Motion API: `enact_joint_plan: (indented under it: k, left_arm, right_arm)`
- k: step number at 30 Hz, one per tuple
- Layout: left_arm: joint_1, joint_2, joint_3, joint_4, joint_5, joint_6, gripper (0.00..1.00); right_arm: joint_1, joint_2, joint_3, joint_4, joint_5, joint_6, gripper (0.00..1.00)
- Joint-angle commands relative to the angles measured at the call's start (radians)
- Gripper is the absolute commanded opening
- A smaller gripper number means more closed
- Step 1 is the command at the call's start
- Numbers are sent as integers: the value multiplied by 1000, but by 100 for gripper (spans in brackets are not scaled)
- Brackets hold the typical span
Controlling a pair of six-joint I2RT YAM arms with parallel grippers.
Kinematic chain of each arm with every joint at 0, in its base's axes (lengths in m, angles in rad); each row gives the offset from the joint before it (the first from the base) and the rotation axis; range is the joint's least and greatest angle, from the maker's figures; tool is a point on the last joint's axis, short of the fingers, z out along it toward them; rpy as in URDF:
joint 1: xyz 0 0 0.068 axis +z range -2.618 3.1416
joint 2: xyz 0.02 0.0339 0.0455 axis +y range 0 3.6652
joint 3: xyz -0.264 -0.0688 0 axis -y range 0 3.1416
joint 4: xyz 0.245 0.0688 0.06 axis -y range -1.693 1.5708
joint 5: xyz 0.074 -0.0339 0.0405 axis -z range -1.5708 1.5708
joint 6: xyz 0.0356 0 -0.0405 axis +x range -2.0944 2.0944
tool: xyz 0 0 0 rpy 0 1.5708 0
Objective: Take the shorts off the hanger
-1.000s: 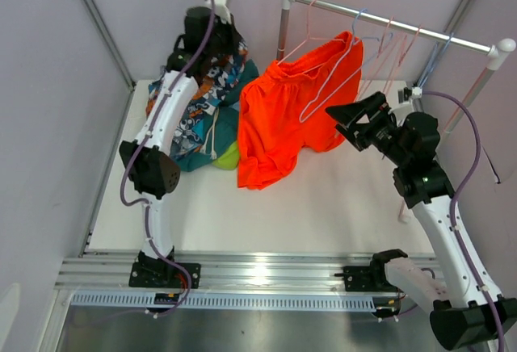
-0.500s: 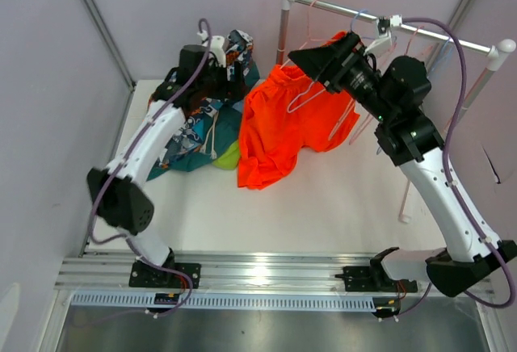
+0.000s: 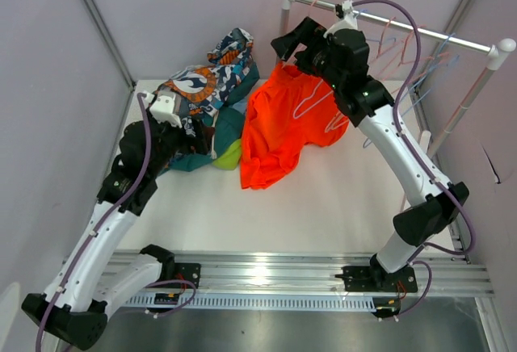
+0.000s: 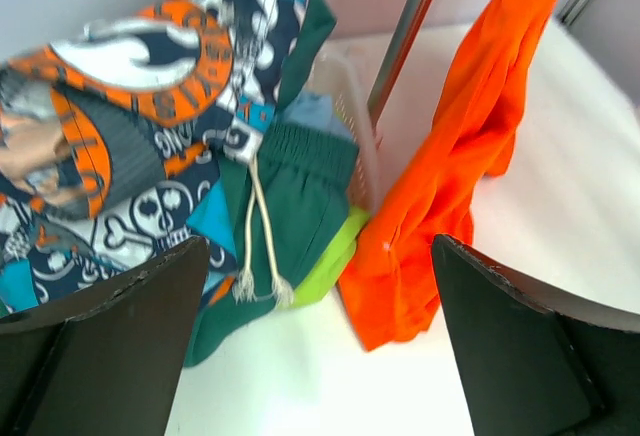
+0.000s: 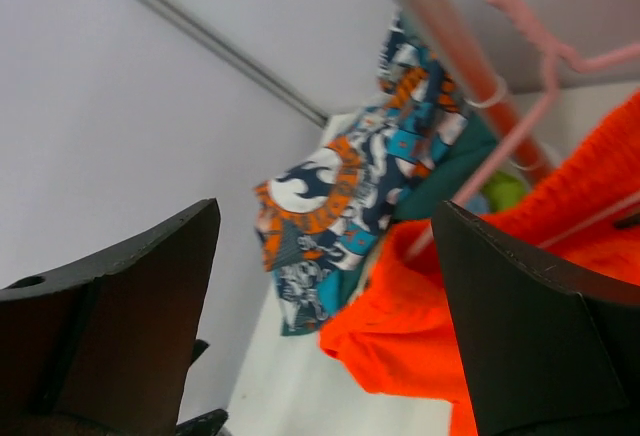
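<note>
The pink hanger's sloping arm shows bare above the orange shorts (image 3: 283, 126). My right gripper should next go down and to the right in its wrist view, onto that arm.
The bright orange shorts (image 3: 283, 126) hang from a pink hanger (image 3: 311, 98) at the left end of the rack rail (image 3: 420, 33). My right gripper (image 3: 292, 49) hovers open just above and left of their top. In the right wrist view the orange shorts (image 5: 395, 356) and the hanger (image 5: 500, 156) lie beyond my open right gripper (image 5: 325, 326). The printed shorts (image 3: 202, 85), dark teal shorts (image 3: 226, 122) and lime green shorts (image 3: 230, 157) lie piled at the back left, with a light blue pair (image 4: 310, 111) among them. My left gripper (image 3: 194, 140) is open and empty, just short of the pile (image 4: 320, 356).
Several empty hangers (image 3: 404, 45) hang on the right half of the rail. The rack's left post (image 3: 284, 13) stands right behind the orange shorts and the pile. Grey walls close in the left and back. A metal mounting rail (image 3: 258, 275) runs along the near edge.
My left gripper has opened, let the printed shorts drop on the pile and pulled back toward the near side. My right arm has swung left along the rail to the orange shorts.
</note>
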Motion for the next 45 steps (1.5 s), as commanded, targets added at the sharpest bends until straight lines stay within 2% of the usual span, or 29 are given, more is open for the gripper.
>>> enact_joint_plan:
  k: [1,6,15,18,19,21,22,23,27,31,36,37,45]
  left_arm:
    - [-4,27,-7,69,-40,-17,99]
    - [-2,47,11,41,-50,-39,99]
    - [-2,25,-8,61,-21,-53,99]
    - [-2,27,-6,60,-15,-56,99]
    - [-2,27,-6,60,-15,-54,99]
    - [-2,29,-8,61,-15,-54,99]
    - [-2,29,-8,61,-17,-54,100]
    - [-2,29,-9,61,-15,-54,99]
    - [-2,35,-8,58,-15,-56,99]
    - [-2,33,-8,60,-11,-53,99]
    - [-9,-1,-26,129,201,-25,99]
    - [-10,-7,-29,164,277,-24,99]
    - [-48,19,6,306,492,-100,99]
  right_arm:
    - [21,7,58,-47,153,-76,93]
    - [26,33,47,-44,219,-94,92]
    - [27,110,40,37,234,-71,88]
    - [27,136,44,66,242,-67,72]
    - [27,140,52,72,242,-64,53]
    - [29,151,63,76,242,-53,34]
    - [32,151,67,76,234,-44,19]
    - [35,150,67,80,239,-42,15]
    - [78,122,64,74,268,-74,12]
    - [114,65,55,60,292,-99,0]
    - [145,2,50,68,292,-116,0]
    - [148,-7,54,69,297,-117,0]
    - [154,-91,66,56,297,-79,0]
